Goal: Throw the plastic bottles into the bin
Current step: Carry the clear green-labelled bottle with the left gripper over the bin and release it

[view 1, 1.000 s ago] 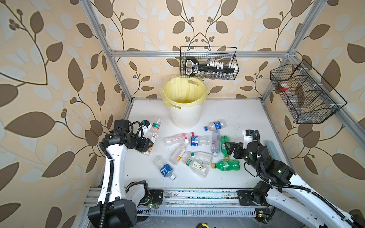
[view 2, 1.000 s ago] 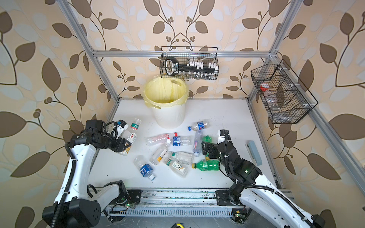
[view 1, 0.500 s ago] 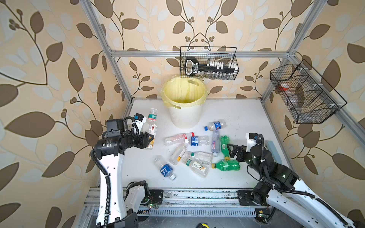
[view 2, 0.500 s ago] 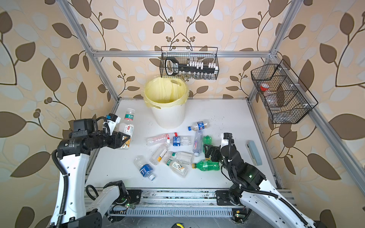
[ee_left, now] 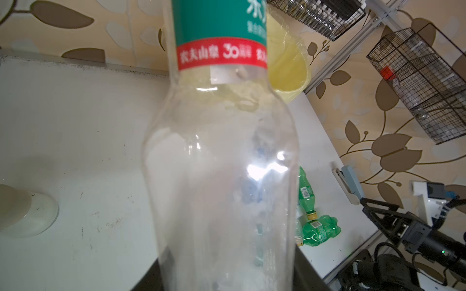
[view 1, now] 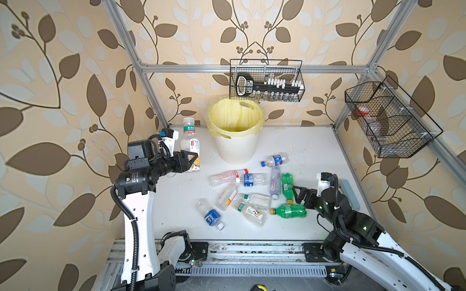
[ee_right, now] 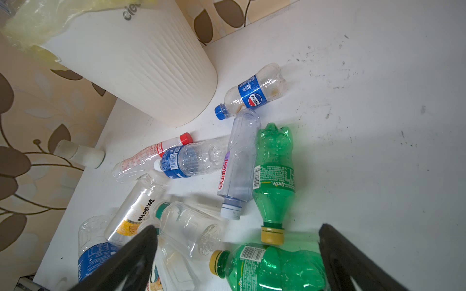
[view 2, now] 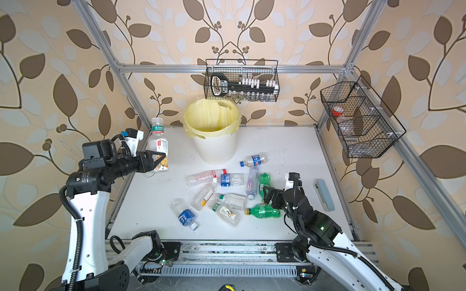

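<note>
My left gripper rises next and carries the bottle outward over the bin's yellow-lined opening (view 1: pixel 236 117) (ee_left: pixel 288 65) to release it, since that opening lies outward of the gripper.
My left gripper (view 1: pixel 189 161) is shut on the lower part of a clear plastic bottle (view 1: pixel 191 143) with a teal and red neck label. The bottle stands upright in the air, just left of the bin (view 1: pixel 235 151), a cream ribbed wastebasket with a yellow liner. In the left wrist view the held bottle (ee_left: pixel 219 163) fills the middle. Several more plastic bottles (view 1: pixel 252 191) lie in a heap on the white table. My right gripper (view 1: pixel 298 195) is open, well above the table, just right of a lying green bottle (ee_right: pixel 272 269). A second green bottle (ee_right: pixel 274 171) lies just beyond.
A squat white jar (ee_right: pixel 80 153) stands near the table's left edge, under my left arm. A blue-grey block (view 1: pixel 349 192) lies by the right edge. Black wire baskets hang on the back rail (view 1: pixel 267 80) and the right rail (view 1: pixel 388 118).
My left gripper has lifted its bottle off the table, turned it upright and carried it up and slightly left, alongside the bin. The right gripper has dropped back slightly beside the green bottle.
</note>
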